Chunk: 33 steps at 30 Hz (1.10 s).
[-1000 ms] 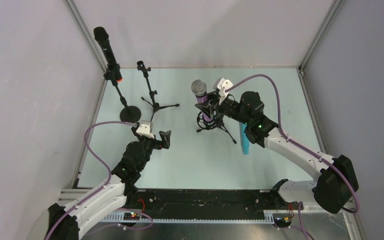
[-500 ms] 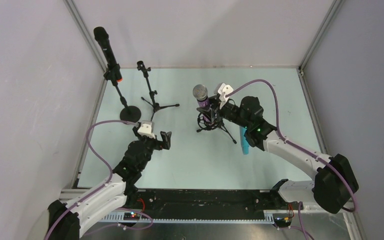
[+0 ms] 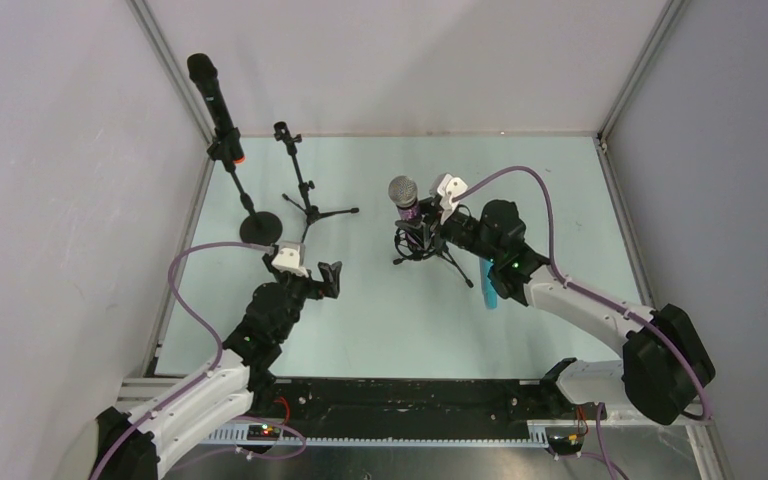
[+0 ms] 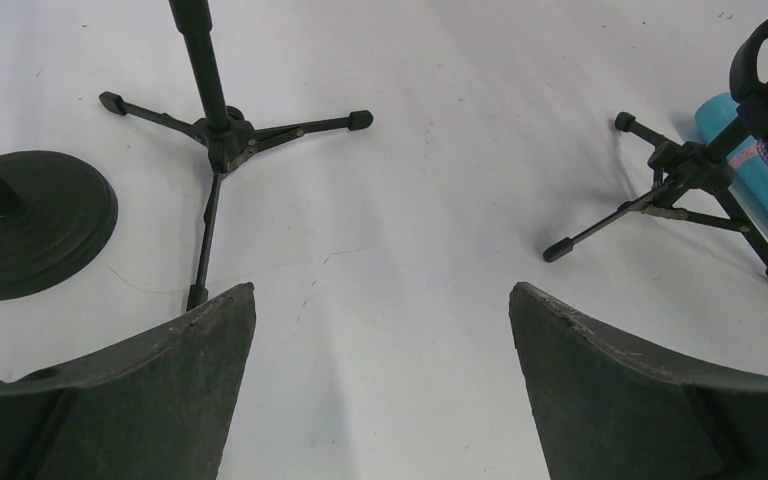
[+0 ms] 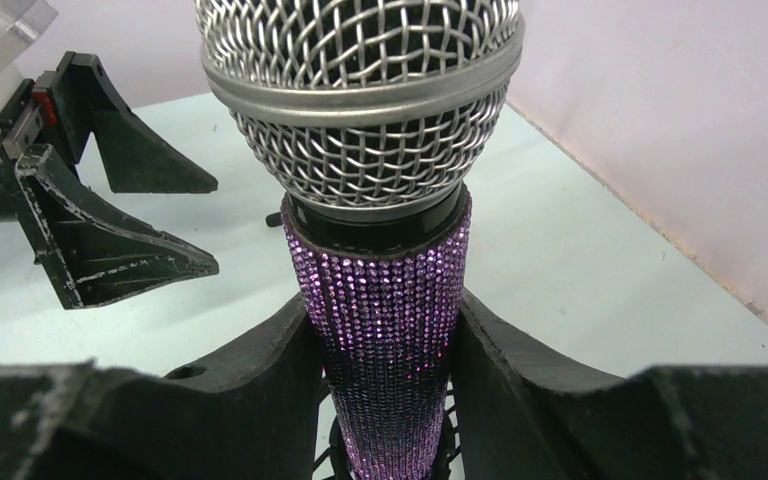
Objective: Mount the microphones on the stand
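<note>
The purple glitter microphone already has its lower end in the holder ring (image 3: pixel 414 242) of the small tripod stand, so next my right gripper will lower it deeper and release it.
My right gripper (image 3: pixel 422 222) is shut on the purple glitter microphone (image 3: pixel 405 203), (image 5: pixel 385 310), whose silver mesh head points up. Its lower end sits in the holder ring of a small tripod stand (image 3: pixel 438 256), (image 4: pixel 685 175). The black microphone (image 3: pixel 214 103) with the orange-red ring sits in a round-base stand (image 3: pixel 258 228) at the far left. The turquoise microphone (image 3: pixel 489 280) lies flat on the table under my right arm; it shows at the right edge of the left wrist view (image 4: pixel 760 185). My left gripper (image 3: pixel 326 278), (image 4: pixel 380 345) is open and empty above the table.
A second tripod stand (image 3: pixel 305 195), (image 4: pixel 222 135) with no microphone stands between the round-base stand (image 4: pixel 30 225) and the middle. Grey walls with metal frame rails close in the table on three sides.
My right gripper has lowered the purple microphone toward the tripod stand's holder, moving slightly nearer. The left arm has not moved.
</note>
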Tool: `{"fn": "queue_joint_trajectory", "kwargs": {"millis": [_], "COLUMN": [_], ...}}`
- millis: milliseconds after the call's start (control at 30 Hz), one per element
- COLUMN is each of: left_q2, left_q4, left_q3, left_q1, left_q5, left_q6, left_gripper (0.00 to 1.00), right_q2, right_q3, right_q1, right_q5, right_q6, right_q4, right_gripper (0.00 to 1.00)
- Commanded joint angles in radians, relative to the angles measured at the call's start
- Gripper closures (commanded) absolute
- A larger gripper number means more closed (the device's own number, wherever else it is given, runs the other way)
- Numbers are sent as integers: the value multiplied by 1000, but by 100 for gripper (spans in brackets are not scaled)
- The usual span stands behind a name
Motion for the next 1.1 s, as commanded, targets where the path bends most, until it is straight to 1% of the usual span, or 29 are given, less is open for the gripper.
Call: {"fn": "queue_joint_trajectory", "kwargs": {"millis": [0, 200, 267, 333, 400, 467, 500, 533, 567, 600, 700, 733, 767, 800, 867, 1067], "left_q2": [-10, -9, -9, -9, -1, 13, 21, 23, 27, 29, 24, 20, 19, 15, 8, -11], "left_q4": [16, 16, 16, 18, 21, 32, 32, 32, 33, 33, 32, 33, 33, 32, 30, 18], "left_q3": [48, 49, 46, 44, 38, 37, 40, 44, 44, 45, 44, 43, 44, 44, 44, 45], "left_q1": [10, 11, 11, 11, 11, 11, 11, 11, 12, 11, 11, 11, 11, 11, 11, 12], "left_q5": [-21, -20, -20, -23, -28, -29, -29, -25, -25, -23, -23, -23, -22, -23, -22, -24], "left_q6": [-11, -11, -15, -19, -26, -33, -32, -29, -29, -28, -28, -27, -26, -26, -23, -19], "left_gripper": [0, 0, 0, 0, 0, 0, 0, 0, 0, 0, 0, 0, 0, 0, 0, 0], "right_q2": [3, 16, 22, 29, 36, 42, 44, 46, 45, 45, 39, 36, 34, 29, 22, -12], "right_q3": [-17, -38, -41, -47, -54, -61, -62, -65, -65, -66, -66, -66, -67, -66, -66, -65], "right_q1": [-8, -13, -14, -19, -32, -50, -60, -64, -70, -73, -73, -73, -73, -73, -73, -73], "right_q5": [-7, -5, -3, 7, 4, -25, -34, -48, -53, -56, -57, -50, -45, -34, -19, -4], "right_q6": [-15, -11, 0, 32, 76, 113, 122, 138, 143, 150, 146, 145, 145, 144, 145, 142], "right_q4": [85, 87, 87, 106, 130, 155, 166, 171, 174, 173, 165, 160, 158, 152, 142, 97], "right_gripper": [100, 100, 99, 96, 88, 71, 66, 55, 50, 43, 31, 24, 19, 8, 1, 1]}}
